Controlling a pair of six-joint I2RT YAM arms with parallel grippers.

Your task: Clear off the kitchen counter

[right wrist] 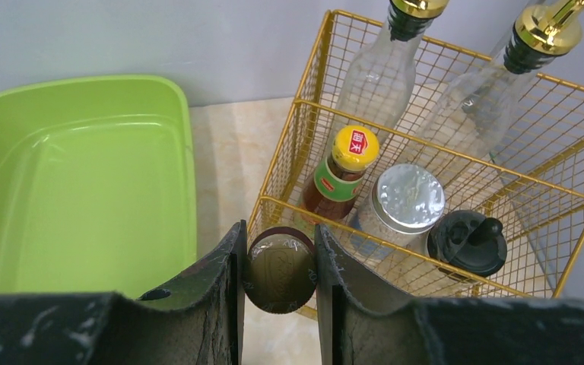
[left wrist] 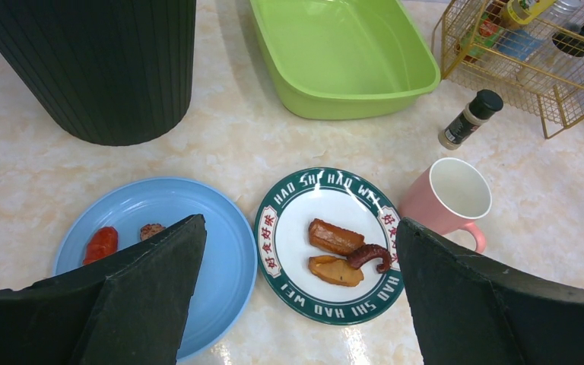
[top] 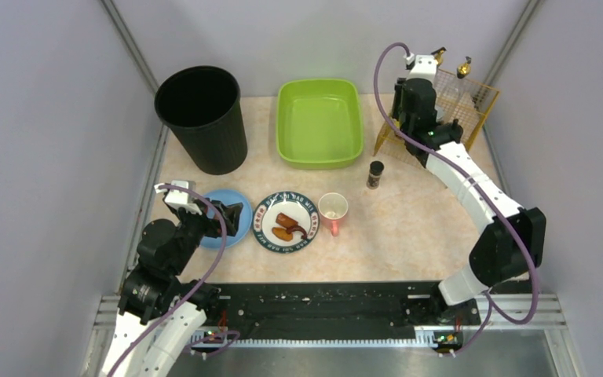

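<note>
My right gripper will lower into the gold basket's near corner by the tub and release the brown jar, since bottles and jars fill the rows behind.
On the kitchen counter (top: 408, 228) lie a blue plate (top: 213, 198) (left wrist: 160, 201) with red and brown scraps, a green-rimmed plate (top: 263, 216) (left wrist: 327, 181) with sausage pieces (left wrist: 336, 236), a pink mug (top: 333, 210) (left wrist: 449, 198) and a black-capped shaker (top: 375, 173) (left wrist: 469, 120). My left gripper (top: 232, 214) (left wrist: 298, 220) hangs open above the two plates, holding nothing. At the back right, my right gripper (top: 405, 88) (right wrist: 279, 266) is shut on a yellow-labelled bottle with a brown cap (right wrist: 279, 270), held over the near rim of the gold wire basket (right wrist: 304, 129).
A black ribbed bin (top: 202, 118) (left wrist: 91, 61) stands at the back left. The lime-green tub (top: 319, 157) (right wrist: 76, 190) sits beside it. The gold basket (top: 471, 110) holds two glass bottles, a yellow-capped sauce bottle (right wrist: 342, 171), a silver-lidded jar (right wrist: 407, 199) and a black-lidded one.
</note>
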